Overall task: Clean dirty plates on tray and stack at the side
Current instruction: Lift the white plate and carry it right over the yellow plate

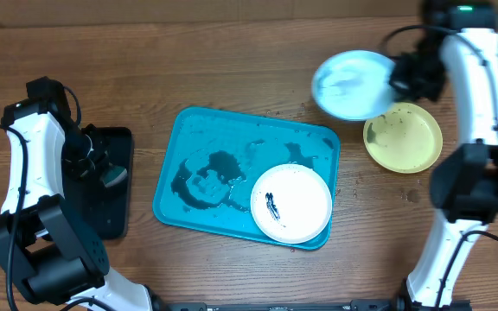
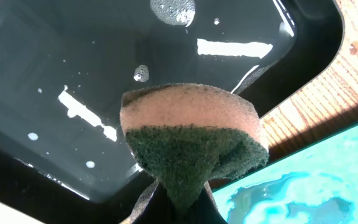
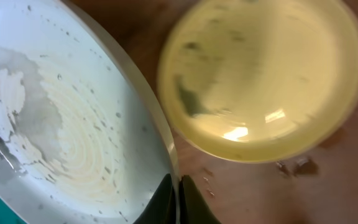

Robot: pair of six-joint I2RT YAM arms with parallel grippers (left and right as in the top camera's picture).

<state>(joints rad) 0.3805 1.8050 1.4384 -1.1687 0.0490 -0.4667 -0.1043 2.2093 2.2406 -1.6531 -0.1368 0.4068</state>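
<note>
The held plate's rim goes back and down in my right gripper next, for release over the yellow-green plate (image 1: 403, 138) (image 3: 263, 78), which lies below and back of the gripper.
The turquoise tray (image 1: 199, 138) lies mid-table, wet with dark smears; the white plate (image 1: 305, 212) with a dark smear sits in its right corner. My right gripper (image 1: 402, 73) is shut on the rim of the light-blue-rimmed plate (image 1: 350, 82), held in the air beyond the tray's far right corner; the right wrist view shows the fingers (image 3: 178, 190) pinching the soapy plate (image 3: 55, 124). The yellow-green plate (image 1: 403, 138) lies on the table to the right, also in the right wrist view (image 3: 260, 74). My left gripper (image 2: 179, 202) is shut on a sponge (image 2: 191, 137) over the black tray.
The smaller black tray (image 1: 115, 186) holding water stands left of the turquoise tray, seen close in the left wrist view (image 2: 73, 62). Water drops spot the wood near the yellow-green plate. The right arm's base (image 1: 469, 186) rises at the bottom edge, towards the right.
</note>
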